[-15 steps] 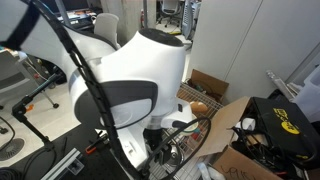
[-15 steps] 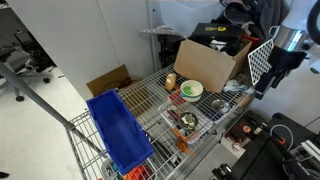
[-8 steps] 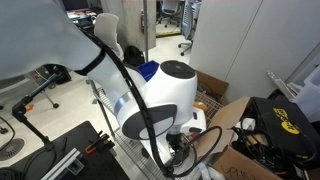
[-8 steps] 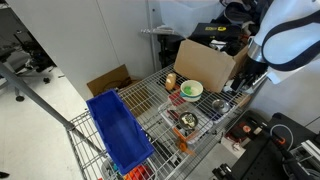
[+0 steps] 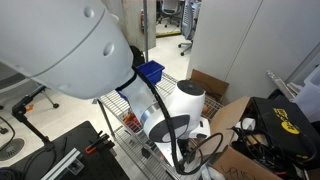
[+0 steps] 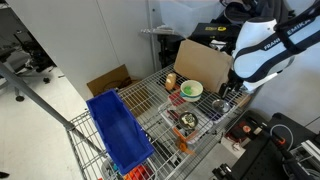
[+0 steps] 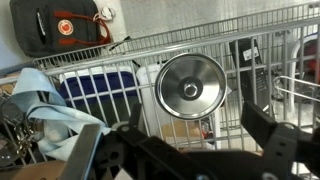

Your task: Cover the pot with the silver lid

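I need to move my open gripper toward the lid's knob next and lower my fingers around it, because the silver lid lies flat below with its centre knob (image 6: 222,105) (image 7: 191,90) facing up.
The silver lid (image 7: 192,87) is round with a centre knob and lies flat on the wire shelf (image 7: 240,30) in the wrist view. My gripper (image 7: 185,150) hovers above it and a little to its near side. It is open and empty, with one dark finger on each side of the lid. In an exterior view the arm (image 6: 262,55) leans over the rack's far right corner and the lid shows just below the gripper. I cannot make out the pot for certain in any view.
A blue bin (image 6: 120,130) lies on the wire rack's near end, also seen in an exterior view (image 5: 150,70). A white bowl with green contents (image 6: 192,90) sits mid-rack, and an open cardboard box (image 6: 205,62) stands at the rack's far edge. A black bag (image 7: 65,30) and crumpled cloth (image 7: 40,110) lie nearby.
The arm has swung in from the right and lowered over the rack's far right corner. The objects on the rack have not moved.
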### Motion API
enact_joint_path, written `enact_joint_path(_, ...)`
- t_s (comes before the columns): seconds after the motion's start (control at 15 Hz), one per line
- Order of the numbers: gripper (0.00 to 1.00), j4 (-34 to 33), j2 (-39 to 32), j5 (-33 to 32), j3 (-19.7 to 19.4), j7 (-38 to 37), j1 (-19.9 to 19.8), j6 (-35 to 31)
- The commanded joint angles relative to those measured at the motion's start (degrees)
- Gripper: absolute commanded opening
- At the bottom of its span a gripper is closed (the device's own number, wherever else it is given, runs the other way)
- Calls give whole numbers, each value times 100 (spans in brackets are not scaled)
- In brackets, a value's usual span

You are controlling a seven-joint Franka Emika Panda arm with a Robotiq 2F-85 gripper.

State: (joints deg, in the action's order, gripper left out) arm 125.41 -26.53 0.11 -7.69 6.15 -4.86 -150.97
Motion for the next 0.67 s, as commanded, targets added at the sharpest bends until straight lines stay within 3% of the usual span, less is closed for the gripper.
enact_joint_path(0.0, 100, -559, -640, -175, 7, -249, -30, -29)
enact_joint_path(0.6, 100, -1158, -1407, -138, 124, -353, -45, 42)
